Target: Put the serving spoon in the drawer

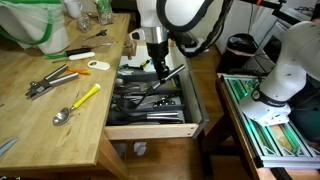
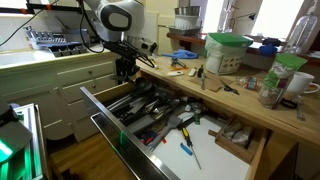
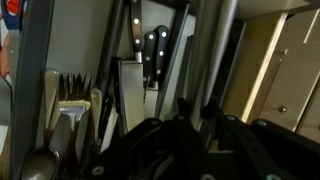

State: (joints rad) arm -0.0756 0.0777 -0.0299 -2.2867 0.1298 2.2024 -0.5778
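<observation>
I will next lower the spoon, which my gripper still holds above the cutlery, into the tray slot below, beside the black-handled knives, and release it there.
The drawer (image 1: 150, 128) is pulled open, with a dark divided tray of metal cutlery inside; it also shows in an exterior view (image 2: 105, 112). My gripper (image 1: 158, 68) hangs low over the tray in both exterior views (image 2: 125, 72). A slim silver handle, the serving spoon's (image 1: 174, 76), slants out from the gripper over the drawer. In the wrist view my fingertips (image 3: 197, 105) are close together and a blurred silvery metal bar, the spoon handle (image 3: 215, 60), runs up from between them. Its bowl is hidden. Knives and forks lie in the tray below.
On the wooden counter beside the drawer lie a metal can opener and a yellow-handled spoon (image 1: 78, 103). A green-lidded container (image 2: 228, 52) and a white mug stand further along the counter. A white machine (image 1: 290, 60) and a rack (image 1: 270, 125) are beside the drawer.
</observation>
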